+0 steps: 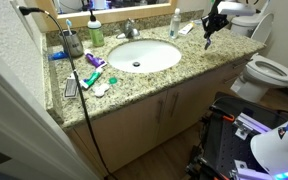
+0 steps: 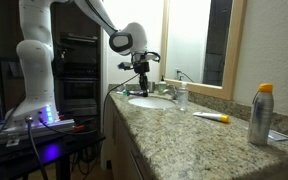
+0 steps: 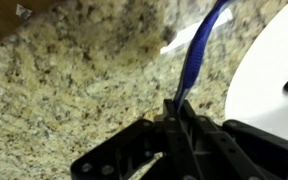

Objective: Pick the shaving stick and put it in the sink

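The stick is hanging over granite, so my gripper will next go toward the right in the wrist view and then down into the white sink to release it.
My gripper [image 3: 176, 108] is shut on the shaving stick [image 3: 198, 48], a slim blue-dark handle that sticks out from between the fingers. In the wrist view it hangs over the speckled granite countertop [image 3: 74, 80], next to the white sink [image 3: 274, 70]. In both exterior views the gripper [image 1: 209, 33] [image 2: 141, 82] is raised above the counter beside the oval sink [image 1: 144, 55] [image 2: 150, 101]. In exterior view 1 the stick shows as a short blue-purple piece under the fingers [image 1: 207, 42].
A green soap bottle [image 1: 96, 33] and the faucet [image 1: 131, 28] stand behind the sink. A green-and-white tube [image 1: 92, 62] and small items lie at the counter's end. A toilet [image 1: 269, 70] stands beside the counter. A spray can [image 2: 261, 115] stands on the near counter.
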